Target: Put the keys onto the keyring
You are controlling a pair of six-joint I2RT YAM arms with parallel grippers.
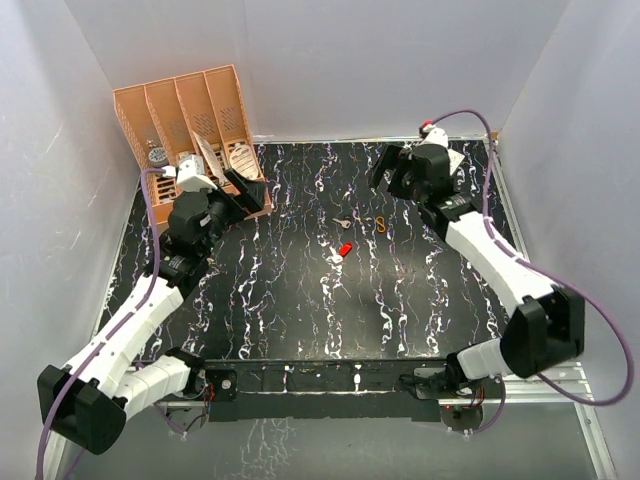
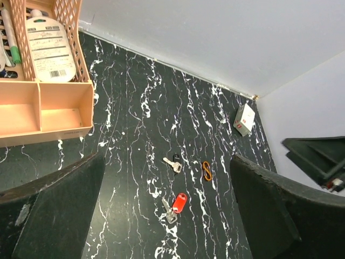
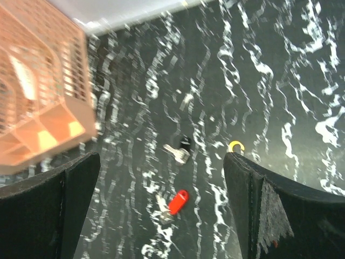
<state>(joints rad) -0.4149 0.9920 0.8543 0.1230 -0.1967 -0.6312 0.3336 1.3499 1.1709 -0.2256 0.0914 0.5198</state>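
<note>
The orange-gold carabiner lies below, clear of both keys. My right gripper next tilts its open fingers downward and lowers them to close around the middle of the orange-gold carabiner (image 1: 380,224) (image 3: 236,145).
The silver key (image 1: 345,222) lies on the black marbled table just left of the orange-gold keyring (image 1: 380,224). The red-headed key (image 1: 344,249) lies a little nearer. All three lie loose and apart. In the left wrist view, the silver key (image 2: 173,164), keyring (image 2: 207,170) and red-headed key (image 2: 179,203) show between the open fingers. My left gripper (image 1: 240,192) is open and empty, raised left of them. My right gripper (image 1: 390,172) is open and empty, raised right of them. In the right wrist view, its finger half hides the keyring (image 3: 236,145).
An orange desk organizer (image 1: 190,120) with a bottle and pens stands at the back left, close behind the left gripper. It also shows in the left wrist view (image 2: 43,108). A small white box (image 2: 244,119) sits near the back wall. White walls enclose the table.
</note>
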